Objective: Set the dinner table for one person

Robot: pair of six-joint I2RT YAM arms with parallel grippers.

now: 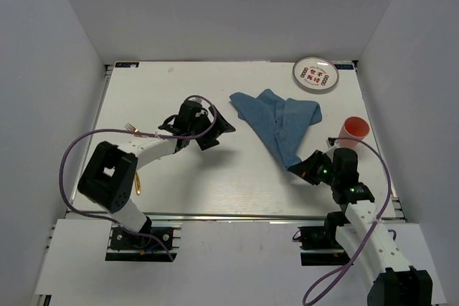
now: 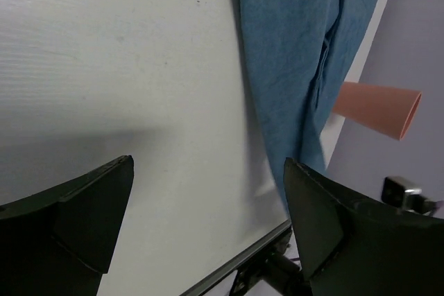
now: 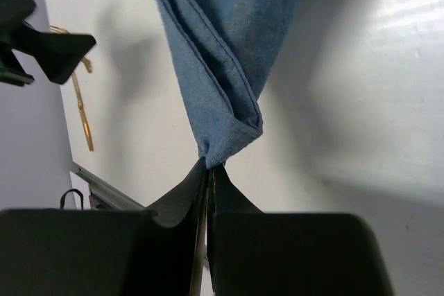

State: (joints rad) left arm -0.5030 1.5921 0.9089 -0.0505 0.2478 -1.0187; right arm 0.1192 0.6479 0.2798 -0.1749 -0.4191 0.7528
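Observation:
The cloth's near corner is held, so my left gripper will reach down and outward for the cloth's corner farthest from the cup.
The dinner table (image 1: 215, 184) is a white ribbed top with a metal rail edge. A crumpled blue cloth (image 1: 276, 121) lies right of centre, stretched toward the near right. My right gripper (image 1: 304, 168) is shut on the cloth's near corner; the right wrist view shows the pinched cloth (image 3: 222, 39) at the closed tips of the gripper (image 3: 210, 166). My left gripper (image 1: 217, 135) hovers just left of the cloth, open and holding nothing. In the left wrist view the left gripper (image 2: 208, 199) has bare table between its fingers, with the cloth (image 2: 291, 46) ahead.
A white plate with red markings (image 1: 315, 75) sits at the far right corner. An orange cup (image 1: 355, 129) stands near the right edge, close to my right arm. A gold fork (image 1: 130, 128) lies at the left, partly under my left arm. Grey walls enclose the table.

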